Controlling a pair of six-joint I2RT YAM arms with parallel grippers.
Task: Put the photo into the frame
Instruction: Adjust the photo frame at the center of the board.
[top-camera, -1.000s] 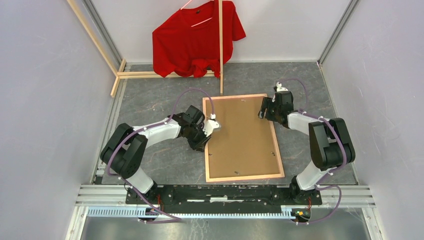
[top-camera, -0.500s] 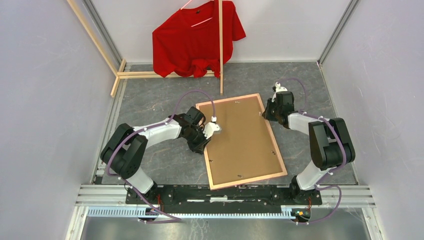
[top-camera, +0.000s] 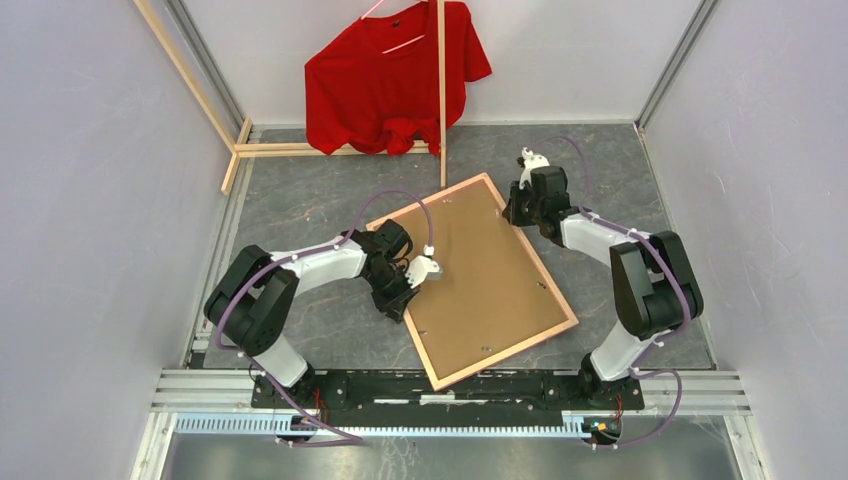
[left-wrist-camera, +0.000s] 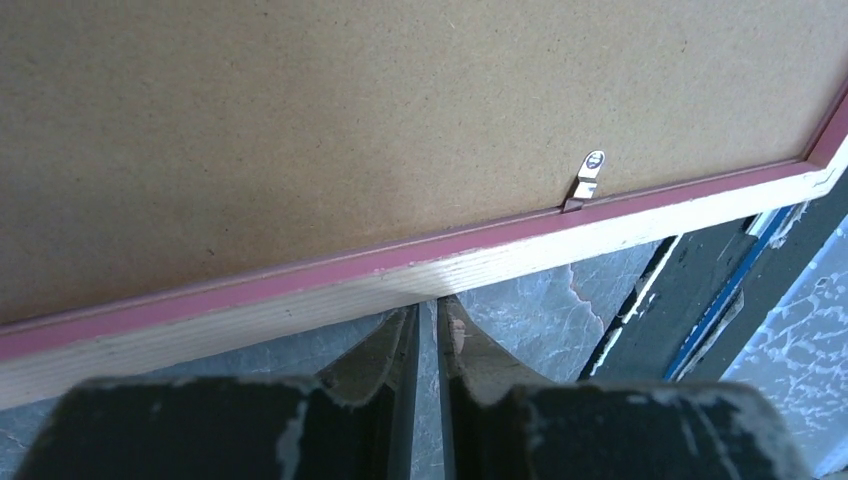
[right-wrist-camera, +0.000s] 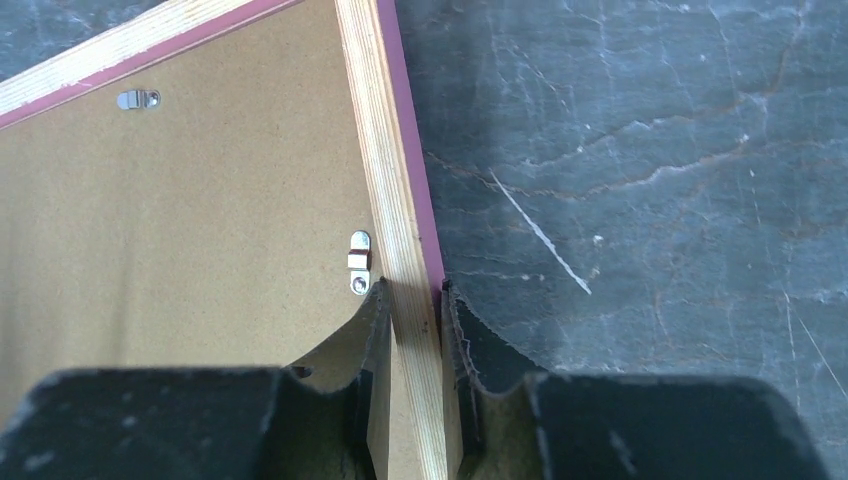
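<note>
The frame lies skewed, so my right gripper should next drag the bar of the frame to the left in the top view, toward the upright stick (top-camera: 444, 181), and open there.
The frame (top-camera: 508, 353) lies back-up and skewed on the grey table, with the brown backing board (top-camera: 475, 275) filling it. The photo is hidden. My left gripper (top-camera: 401, 299) is at the frame's left rail. In the left wrist view it (left-wrist-camera: 427, 303) is just starting to open, and empty, with its tips against the pale rail (left-wrist-camera: 300, 290). My right gripper (top-camera: 512, 211) is near the frame's far corner. In the right wrist view it (right-wrist-camera: 412, 295) is shut on the rail (right-wrist-camera: 375, 150), one finger over the board (right-wrist-camera: 180, 220) and one outside.
A red shirt (top-camera: 385, 85) hangs on a wooden-stick rack (top-camera: 441, 110) at the back; its upright stick stands just beyond the frame's far corner. Metal turn clips (right-wrist-camera: 360, 262) (left-wrist-camera: 590, 180) sit along the board's edge. Side walls and the near metal rail (top-camera: 450, 385) bound the table.
The frame has turned anticlockwise on the table. My right gripper moved left and farther back with its rail. The left gripper shifted slightly nearer along the left rail.
</note>
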